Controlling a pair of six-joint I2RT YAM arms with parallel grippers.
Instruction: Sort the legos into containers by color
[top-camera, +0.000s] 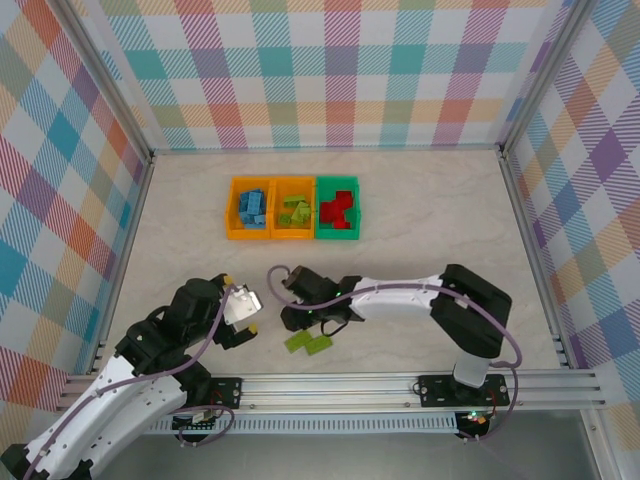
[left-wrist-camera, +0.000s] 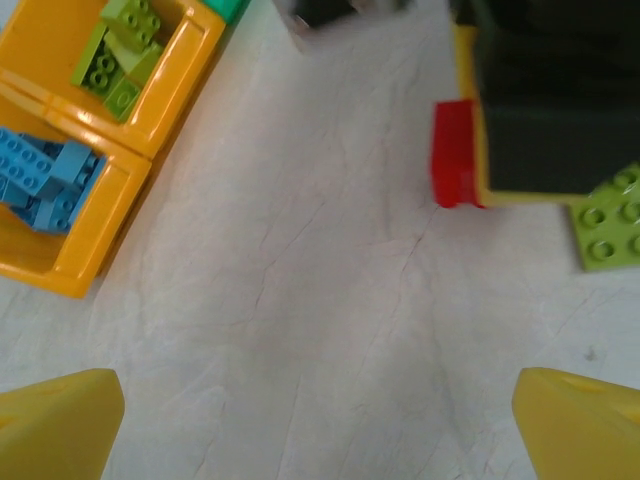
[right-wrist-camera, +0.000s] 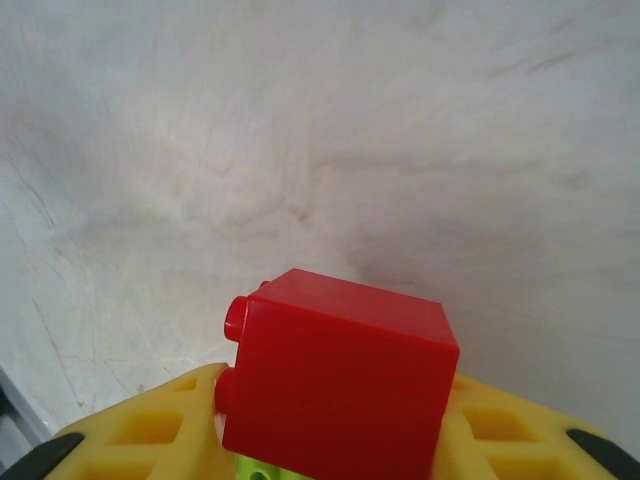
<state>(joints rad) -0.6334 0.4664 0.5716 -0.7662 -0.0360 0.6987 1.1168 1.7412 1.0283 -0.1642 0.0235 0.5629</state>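
Observation:
I will lift the red lego in my right gripper next, then carry it outward and release it over the green bin (top-camera: 337, 236), which already holds red legos.
My right gripper (right-wrist-camera: 335, 440) is shut on a red lego (right-wrist-camera: 335, 385), clamped between its yellow fingers (right-wrist-camera: 150, 430) just above the table, with a bit of lime green below it. In the left wrist view the same red lego (left-wrist-camera: 455, 153) sticks out of the right gripper (left-wrist-camera: 470, 150). Lime green legos (top-camera: 309, 342) lie on the table beside it, one showing as a green lego (left-wrist-camera: 610, 220). My left gripper (top-camera: 242, 305) stands open and holds nothing, its fingertips (left-wrist-camera: 55, 425) wide apart. At the back stand an orange bin (top-camera: 232, 208) of blue legos, an orange bin (top-camera: 276, 208) of green ones and a green bin (top-camera: 337, 236) of red ones.
The two orange bins also show in the left wrist view as the bin with green legos (left-wrist-camera: 195, 60) and the bin with blue legos (left-wrist-camera: 90, 260). Metal rails (top-camera: 350, 385) run along the near edge, and checked walls enclose the table.

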